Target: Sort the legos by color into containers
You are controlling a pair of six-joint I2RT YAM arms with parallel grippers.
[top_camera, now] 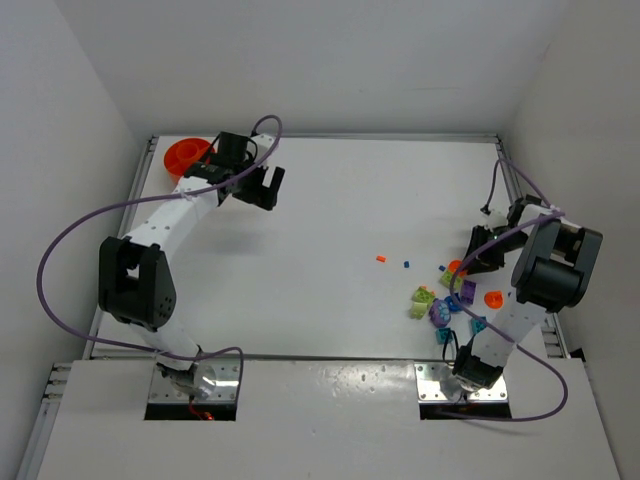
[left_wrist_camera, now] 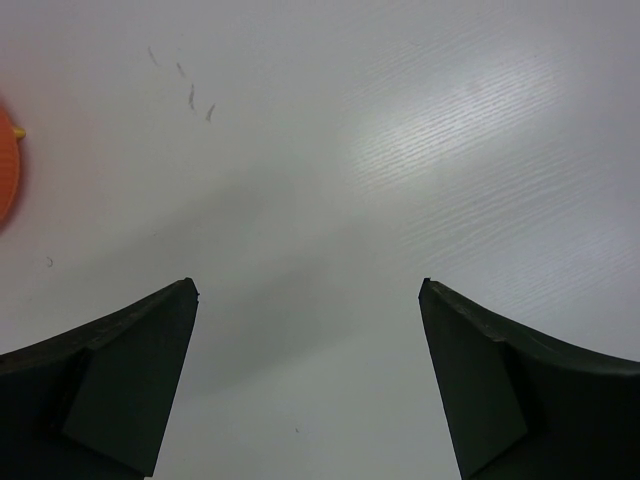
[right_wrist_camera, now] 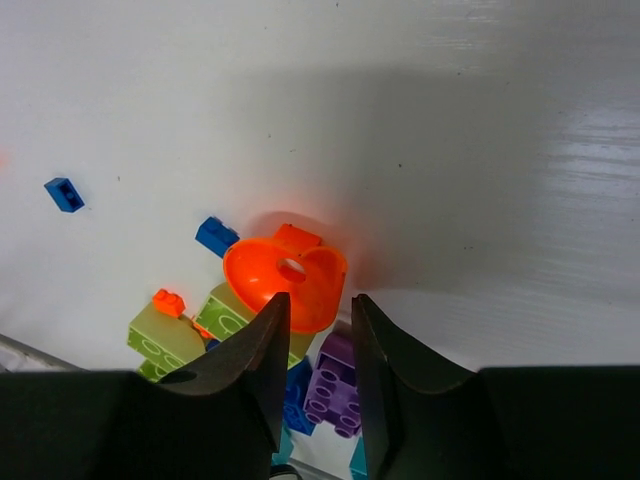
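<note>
My left gripper turns and moves toward the right in the top view to the orange funnel's rim (top_camera: 456, 267) next, because it sits far from the bowl (top_camera: 185, 155).
The legos lie in a heap (top_camera: 445, 305) at the right: lime green (right_wrist_camera: 165, 340), purple (right_wrist_camera: 337, 390), blue (right_wrist_camera: 216, 236) and a tiny orange bit (right_wrist_camera: 168, 301). An orange funnel-shaped piece (right_wrist_camera: 290, 280) sits on top of the heap. My right gripper (right_wrist_camera: 320, 297) hangs over it with its jaws narrowly apart, one finger over the funnel's inside and one just outside its right wall. Nothing is visibly pinched. The orange bowl (top_camera: 185, 155) stands at the far left corner. My left gripper (top_camera: 258, 190) hovers wide open and empty beside it.
Two stray bits, orange (top_camera: 381, 259) and blue (top_camera: 407, 265), lie left of the heap. Another orange piece (top_camera: 493, 298) sits by the right arm. The bowl's rim (left_wrist_camera: 5, 170) shows at the left edge of the left wrist view. White walls enclose the table (top_camera: 320, 230).
</note>
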